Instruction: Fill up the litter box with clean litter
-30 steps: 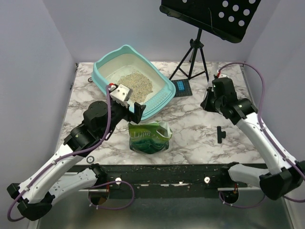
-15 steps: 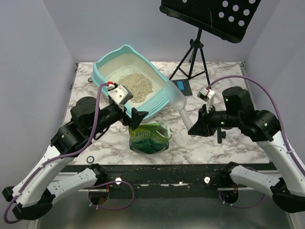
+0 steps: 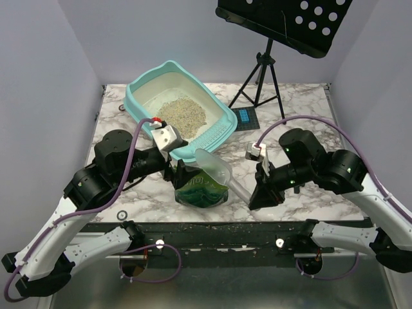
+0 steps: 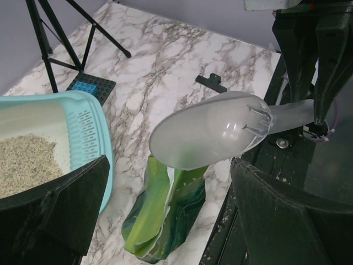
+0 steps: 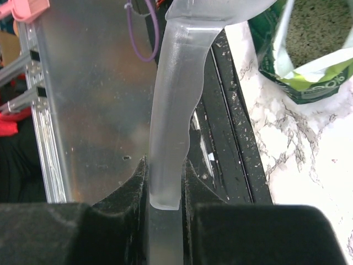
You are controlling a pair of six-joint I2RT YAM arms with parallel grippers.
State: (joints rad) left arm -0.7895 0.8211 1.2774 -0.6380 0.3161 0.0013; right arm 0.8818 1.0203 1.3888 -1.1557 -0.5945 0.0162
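My left gripper needs to move across to the front edge of the scoop's bowl next, with its fingers on both sides of it, because the edge is to its right in the top view.
The light-teal litter box [image 3: 215, 132] stands at the back left and holds a pile of clean litter [image 3: 182, 114]. Both also show in the left wrist view: the box [image 4: 88, 130] and the litter [image 4: 25, 160]. A green foil bag [image 3: 201, 188] stands open in front of the box, with grains showing inside it [image 5: 317, 25]. My right gripper [image 3: 257, 192] is shut on the handle [image 5: 165, 160] of a translucent scoop [image 3: 215, 167], whose bowl hovers over the bag's mouth. My left gripper [image 3: 174, 166] is open, with its fingers wide apart over the bag's left edge [image 4: 165, 215].
A black tripod [image 3: 261, 74] with a perforated music stand is at the back right. A small blue-faced block [image 3: 246, 117] lies by the box's right corner. A black clip [image 4: 210, 83] lies on the marble. The black front rail [image 3: 225, 233] is dusted with spilled grains.
My right arm swung the scoop from beside the litter box up and left to above the bag's mouth. My left gripper moved to the front and up over the bag's left edge.
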